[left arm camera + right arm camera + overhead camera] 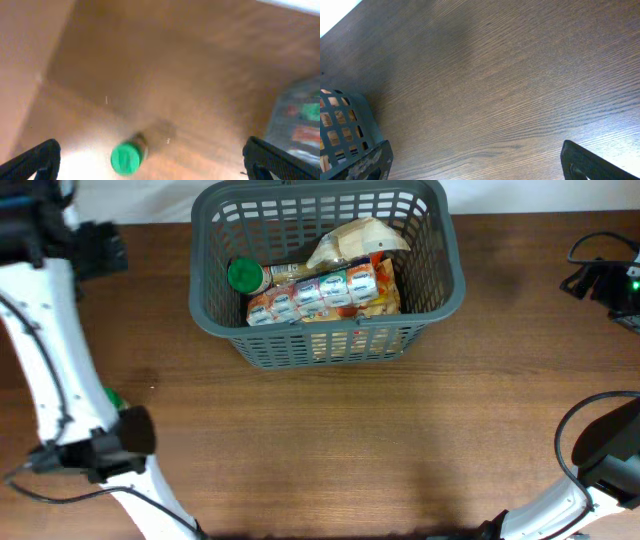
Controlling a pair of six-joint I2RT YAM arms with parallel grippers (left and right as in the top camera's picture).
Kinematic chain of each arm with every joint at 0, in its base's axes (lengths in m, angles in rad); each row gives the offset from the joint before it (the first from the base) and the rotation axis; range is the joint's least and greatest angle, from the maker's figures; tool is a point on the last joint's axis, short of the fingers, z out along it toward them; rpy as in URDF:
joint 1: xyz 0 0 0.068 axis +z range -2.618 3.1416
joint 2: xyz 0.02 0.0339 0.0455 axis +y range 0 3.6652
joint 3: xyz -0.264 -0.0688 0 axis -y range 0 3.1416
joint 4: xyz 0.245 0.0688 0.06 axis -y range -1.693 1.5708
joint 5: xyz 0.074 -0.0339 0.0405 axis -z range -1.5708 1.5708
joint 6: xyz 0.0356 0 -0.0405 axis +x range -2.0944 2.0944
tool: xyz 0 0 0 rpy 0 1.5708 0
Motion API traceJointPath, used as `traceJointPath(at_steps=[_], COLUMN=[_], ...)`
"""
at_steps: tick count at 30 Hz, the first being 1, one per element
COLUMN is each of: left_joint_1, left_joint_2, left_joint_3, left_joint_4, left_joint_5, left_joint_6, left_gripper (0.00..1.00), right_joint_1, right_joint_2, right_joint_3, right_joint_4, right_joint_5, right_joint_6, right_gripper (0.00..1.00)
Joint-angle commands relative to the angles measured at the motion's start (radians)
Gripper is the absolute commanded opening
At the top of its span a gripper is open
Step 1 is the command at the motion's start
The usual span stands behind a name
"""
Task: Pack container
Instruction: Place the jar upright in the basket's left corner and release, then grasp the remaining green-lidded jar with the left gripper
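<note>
I will move my left gripper down and back onto the jar's green lid (113, 399) (125, 159) next, because the unpacked jar is standing below the gripper and back from it.
The dark grey lattice basket (215, 310) stands at the back middle of the table. It holds a green-lidded jar (243, 275), a row of small yoghurt-like cups (320, 292) and a beige bag (355, 242). Another green-lidded jar (126, 157) stands on the wood below my left gripper (150, 162), between its wide-open fingers; the view is blurred. In the overhead view only a bit of that jar's green lid (113, 399) shows beside the left arm. My right gripper (477, 162) is open and empty over bare wood, with the basket's corner (342, 130) at its left.
My right gripper and its black cable are at the far right edge. The left arm's white links (50, 370) cross the left side of the table. The right arm (600, 470) sits at the front right corner.
</note>
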Motion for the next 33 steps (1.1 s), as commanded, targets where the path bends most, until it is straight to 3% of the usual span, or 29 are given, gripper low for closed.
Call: traceJointPath(at_steps=[1,7,18,27,33], left_joint_1=[0.161,0.230,0.281,0.346,0.346], left_joint_2=[0.035,0.035,0.034,0.034,0.034], left_joint_3=[-0.271,-0.678,-0.851,-1.067,-1.108], left_joint_4=[0.004,0.078,0.180,0.311,0.351], left_joint_5=[0.198,0.196,0.117,0.132,0.135], left_joint_6=[-0.064,-0.029,-0.002,0.021,0.029], left_gripper=[0.99,0.99,0.99,0.99,0.99], right_joint_1=[0.005,0.005,0.005,0.005,0.005], right_joint_2=[-0.008,-0.008,-0.008,-0.008,-0.008], right_joint_3=[-0.006,-0.006,-0.006,-0.006,-0.006], right_joint_4=[0.002,0.002,0.002,0.002,0.002], right_joint_5=[-0.008,-0.008,-0.008,-0.008,-0.008], right_joint_6=[0.005,0.005,0.005,0.005,0.005], right_gripper=[0.99,0.99,0.99,0.99,0.99])
